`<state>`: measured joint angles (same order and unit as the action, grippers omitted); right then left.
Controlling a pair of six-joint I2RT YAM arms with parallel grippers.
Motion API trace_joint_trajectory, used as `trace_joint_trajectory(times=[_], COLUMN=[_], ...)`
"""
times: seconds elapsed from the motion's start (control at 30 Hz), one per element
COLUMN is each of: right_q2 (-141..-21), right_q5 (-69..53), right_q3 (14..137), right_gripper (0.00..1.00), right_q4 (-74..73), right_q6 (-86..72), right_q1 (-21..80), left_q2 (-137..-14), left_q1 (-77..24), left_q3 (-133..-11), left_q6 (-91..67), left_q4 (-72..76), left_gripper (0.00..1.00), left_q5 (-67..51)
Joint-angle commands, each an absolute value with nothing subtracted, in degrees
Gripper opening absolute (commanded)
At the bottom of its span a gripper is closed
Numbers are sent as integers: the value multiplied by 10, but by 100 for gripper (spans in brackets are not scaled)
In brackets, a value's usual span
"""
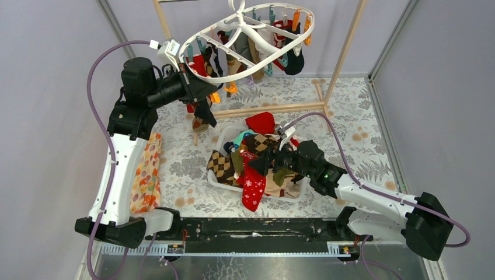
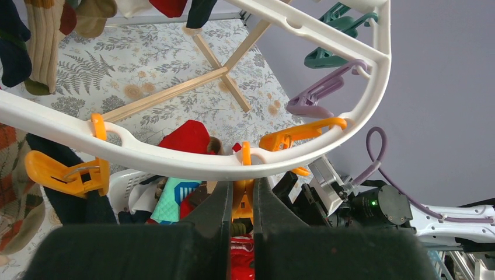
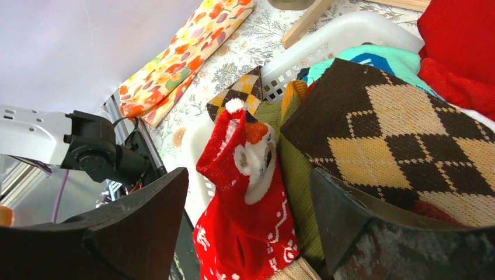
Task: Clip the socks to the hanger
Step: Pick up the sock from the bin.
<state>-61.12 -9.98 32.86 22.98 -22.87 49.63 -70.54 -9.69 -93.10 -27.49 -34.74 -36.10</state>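
The red snowflake sock's cuff (image 3: 221,164) is between my open fingers, so I will next ease my right gripper onto its edge away from the white pompom.
The white oval hanger (image 1: 303,32) hangs at the back with several socks clipped to it, among them a dark one (image 1: 293,63). My left gripper (image 1: 211,92) is at its near left rim. In the left wrist view the rim (image 2: 175,160) crosses just above my gripper (image 2: 240,195), which is shut on an orange clip (image 2: 242,201) hanging from it. My right gripper (image 1: 265,163) is open low over the sock pile. In the right wrist view my gripper (image 3: 248,216) straddles a red snowflake sock (image 3: 245,233), beside an olive sock (image 3: 295,192) and a brown argyle sock (image 3: 397,128).
A white basket (image 1: 225,135) holds the sock pile; the red sock (image 1: 254,188) drapes over its front edge. A light wooden pole frame (image 1: 274,109) stands behind it. An orange floral cloth (image 1: 147,175) lies at the left. Grey walls close in on both sides.
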Motion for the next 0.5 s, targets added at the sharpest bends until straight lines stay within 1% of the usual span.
trace_joint_trajectory(times=[0.0,0.03,0.2,0.33,0.4,0.47], right_q2=[-596,-598,-614,-617,-618,-617], right_q5=[-124,-132,-146,-142,-134,-132], right_q3=[343,343,343,334,333,334], right_gripper=[80,77,53,28,19,12], right_q4=[266,272,293,332,342,354], right_q6=[-181,-177,-170,-184,-189,-191], right_q1=[493,493,493,493,492,493], left_q2=[-697,-698,-700,-700,-701,-702], left_q1=[-95,-95,-94,-94,-95,-95], left_q3=[-949,-950,-954,-955,-956,-957], left_q6=[-281,-280,-282,-282,-282,-283], left_q4=[-356,-356,-356,-356,-356,-356], left_gripper=[0,0,0,0,0,0], left_q5=[-377,-377,-377,-377,-377,-378])
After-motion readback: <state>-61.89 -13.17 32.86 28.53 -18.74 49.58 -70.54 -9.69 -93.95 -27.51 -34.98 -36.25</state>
